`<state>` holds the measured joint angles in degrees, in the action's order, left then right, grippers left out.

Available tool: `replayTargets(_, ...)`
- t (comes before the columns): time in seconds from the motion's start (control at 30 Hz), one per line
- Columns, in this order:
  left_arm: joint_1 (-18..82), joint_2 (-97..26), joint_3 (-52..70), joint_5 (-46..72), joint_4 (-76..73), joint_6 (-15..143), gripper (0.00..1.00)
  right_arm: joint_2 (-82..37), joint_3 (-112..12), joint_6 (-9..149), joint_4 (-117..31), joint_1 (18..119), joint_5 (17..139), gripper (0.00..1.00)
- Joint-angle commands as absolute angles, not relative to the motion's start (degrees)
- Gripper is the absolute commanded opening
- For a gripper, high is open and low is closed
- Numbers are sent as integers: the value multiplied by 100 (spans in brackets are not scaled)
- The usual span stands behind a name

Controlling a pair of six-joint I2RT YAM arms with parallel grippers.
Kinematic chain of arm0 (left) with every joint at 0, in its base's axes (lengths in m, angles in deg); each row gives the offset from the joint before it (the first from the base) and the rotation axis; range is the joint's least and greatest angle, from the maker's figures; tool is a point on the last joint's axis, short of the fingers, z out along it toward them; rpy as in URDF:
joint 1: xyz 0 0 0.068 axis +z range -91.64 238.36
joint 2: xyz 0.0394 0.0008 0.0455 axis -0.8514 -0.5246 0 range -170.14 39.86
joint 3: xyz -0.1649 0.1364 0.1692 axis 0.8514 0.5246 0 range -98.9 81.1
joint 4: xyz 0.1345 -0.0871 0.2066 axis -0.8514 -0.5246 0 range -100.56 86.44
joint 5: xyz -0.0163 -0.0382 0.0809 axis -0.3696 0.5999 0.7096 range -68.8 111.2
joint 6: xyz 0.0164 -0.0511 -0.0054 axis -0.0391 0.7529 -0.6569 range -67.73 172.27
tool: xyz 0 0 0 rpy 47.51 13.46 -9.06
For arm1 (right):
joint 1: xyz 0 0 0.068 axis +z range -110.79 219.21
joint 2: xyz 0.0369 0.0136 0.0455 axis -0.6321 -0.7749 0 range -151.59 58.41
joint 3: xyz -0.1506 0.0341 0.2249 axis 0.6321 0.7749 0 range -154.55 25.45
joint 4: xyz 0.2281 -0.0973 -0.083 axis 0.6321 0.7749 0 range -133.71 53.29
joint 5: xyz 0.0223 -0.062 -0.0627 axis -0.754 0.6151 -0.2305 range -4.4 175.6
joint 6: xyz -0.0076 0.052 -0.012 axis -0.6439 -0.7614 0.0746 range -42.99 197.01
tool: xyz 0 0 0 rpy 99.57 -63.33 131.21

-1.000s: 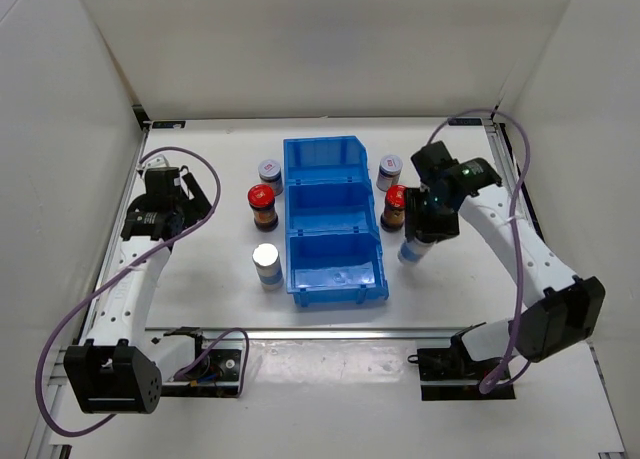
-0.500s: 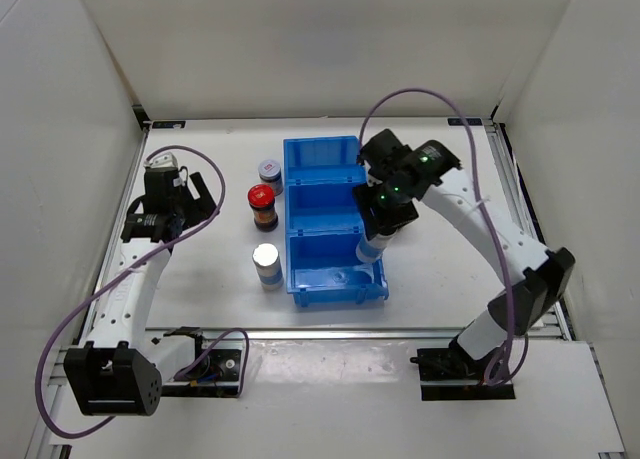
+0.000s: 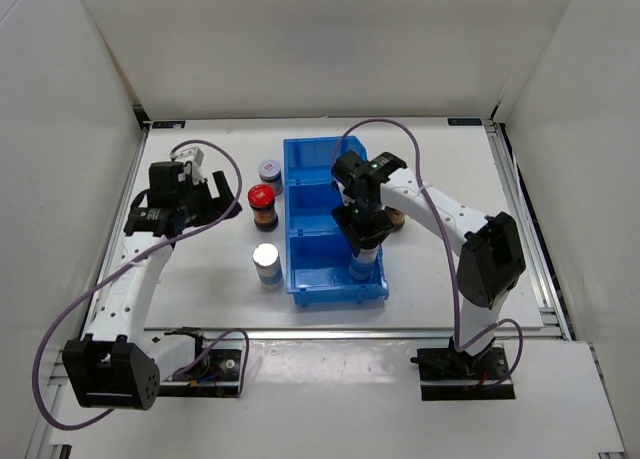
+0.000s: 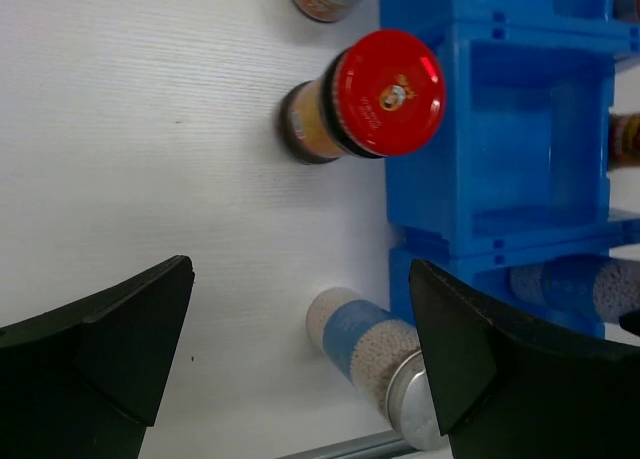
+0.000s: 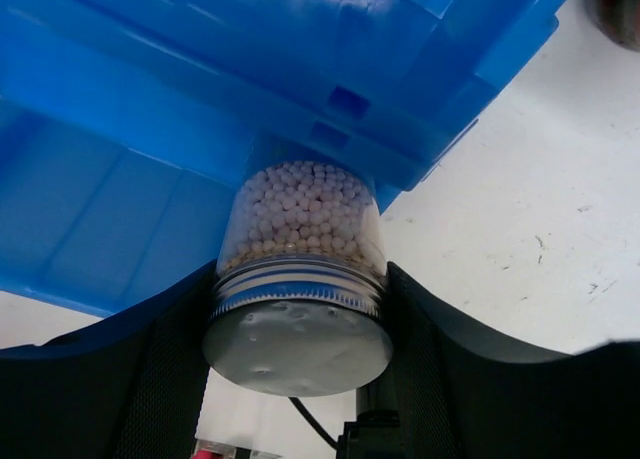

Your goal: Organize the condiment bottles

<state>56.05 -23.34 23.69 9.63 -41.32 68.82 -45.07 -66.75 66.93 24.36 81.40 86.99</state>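
My left gripper brings open fingers back and down to the second silver-topped bottle, around its lid, next, as it stands below and back, outside the bin.
My right gripper is shut on a silver-topped condiment bottle of white beads, holding it upright in the near compartment of the blue bin. In the right wrist view the fingers clamp the bottle just under its lid, my right gripper above the bin. Left of the bin stand a grey-lidded bottle, a red-capped bottle and a second silver-topped bottle. My left gripper hangs open to their left. Its wrist view shows the red-capped bottle and the silver-topped bottle beyond my left gripper.
Another dark bottle stands right of the bin, mostly hidden behind my right arm. The bin's far and middle compartments hold nothing. White walls close in the table on three sides. A metal rail runs along the near edge.
My right arm has swung left with the silver-topped bottle, from right of the bin into its near compartment. My left gripper has stayed open and shifted right, nearer the bottles.
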Motion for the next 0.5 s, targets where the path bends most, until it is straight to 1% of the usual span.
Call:
replayTargets(0.0,5335,-2438,2001,547,-4267,6441,100,-4460,-6588,6770,2300,8236,8630,25)
replayTargets(0.03,5222,-2378,2001,617,-4268,6352,100,-4460,-6587,6822,2300,8236,8631,33)
replayTargets(0.1,5107,-2159,2071,845,-4268,6290,100,-4364,-6587,6822,2300,8236,8631,57)
replayTargets(0.13,5106,-2079,2072,907,-4268,6290,100,-4311,-6587,6822,2361,8236,8631,66)
replayTargets(0.17,5106,-2000,2124,907,-4268,6290,100,-4206,-6587,6822,2414,8236,8631,78)
replayTargets(0.2,5028,-1843,2124,838,-4268,6194,100,-4153,-6831,6770,2562,8236,8692,100)
replayTargets(0.33,4729,-1473,2185,837,-4513,5746,100,-3916,-7649,6665,2967,8236,9052,100)
replayTargets(0.47,4536,-1401,2317,644,-4813,5614,100,-3783,-7976,6603,3152,8236,9105,100)
